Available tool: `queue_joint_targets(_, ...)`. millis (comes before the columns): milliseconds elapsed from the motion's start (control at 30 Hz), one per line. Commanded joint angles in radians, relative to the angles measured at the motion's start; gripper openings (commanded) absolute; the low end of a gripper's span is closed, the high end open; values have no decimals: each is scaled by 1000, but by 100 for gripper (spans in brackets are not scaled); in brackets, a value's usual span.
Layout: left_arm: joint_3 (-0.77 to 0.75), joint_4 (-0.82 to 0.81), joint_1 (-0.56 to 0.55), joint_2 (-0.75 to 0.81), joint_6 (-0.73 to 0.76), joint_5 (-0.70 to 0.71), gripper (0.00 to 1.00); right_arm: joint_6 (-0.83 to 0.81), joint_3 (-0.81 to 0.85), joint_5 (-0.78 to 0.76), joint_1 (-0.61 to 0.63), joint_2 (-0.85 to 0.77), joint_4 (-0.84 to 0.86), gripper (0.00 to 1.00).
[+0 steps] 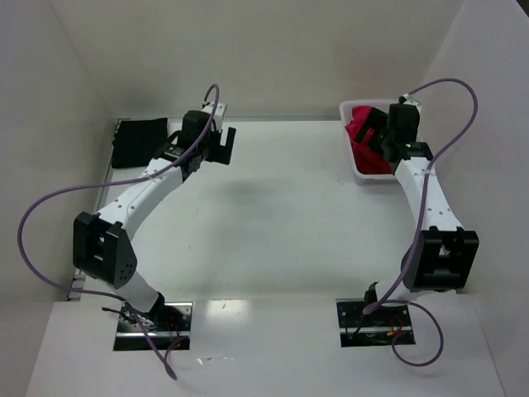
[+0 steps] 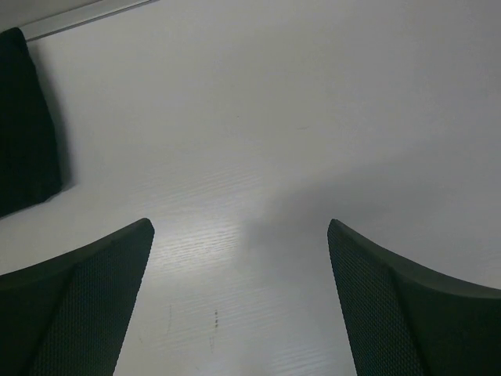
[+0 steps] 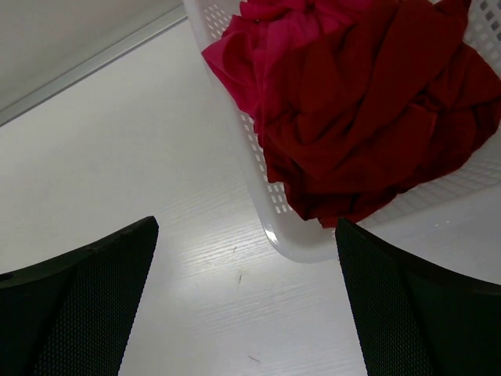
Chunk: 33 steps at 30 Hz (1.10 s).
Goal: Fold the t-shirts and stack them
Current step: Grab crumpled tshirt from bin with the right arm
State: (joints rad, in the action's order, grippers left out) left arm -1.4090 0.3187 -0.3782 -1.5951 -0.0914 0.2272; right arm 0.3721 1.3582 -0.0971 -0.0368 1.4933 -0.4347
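Note:
I should lower my right gripper into the white basket onto the bunched folds of the crimson t-shirt and close it, because the dark crimson t-shirt (image 3: 376,117) lies partly over the magenta-pink one.
A black t-shirt (image 1: 139,142) lies folded flat at the table's far left; the left wrist view catches its edge (image 2: 23,125). A dark crimson t-shirt (image 3: 376,117) and a magenta-pink t-shirt (image 3: 243,55) sit crumpled together in the white basket (image 3: 290,235) at the far right. From above, the pink cloth (image 1: 357,128) shows beside the arm. My left gripper (image 1: 221,149) hangs open to the right of the black shirt, over bare table (image 2: 241,235). My right gripper (image 1: 378,136) is open at the basket's near corner (image 3: 246,231), holding nothing.
The white lattice basket (image 1: 364,175) stands against the right wall. Pale walls close in the table on the left, back and right. A metal strip (image 2: 86,16) runs along the back edge. The arms' bases and purple cables sit at the near edge.

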Motion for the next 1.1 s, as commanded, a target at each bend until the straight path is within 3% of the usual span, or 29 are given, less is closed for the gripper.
queue_joint_targets(0,-59,-32,-11,-51,-53,-55,100,-24,4,-7,-29,-70,-16,100)
queue_joint_targets(133,-120,35,-11,-113,-96,-2,100,-24,-22,13,-29,-93,7,100)
queue_joint_targets(300,-128,57,-11,-134,-116,-44,100,-47,19,-29,-29,-88,33,100)
queue_joint_targets(500,-148,28,-11,-144,-203,-279,100,-147,304,-170,-29,86,-30,100)
queue_joint_targets(700,-245,95,-11,-215,-245,-334,100,-278,462,-262,-38,338,-78,100)
queue_joint_targets(867,-245,95,7,-215,-235,-365,100,-302,437,-401,-38,407,-113,100)
queue_joint_targets(1067,-235,95,39,-226,-225,-384,100,-161,302,-239,-63,397,-157,100)
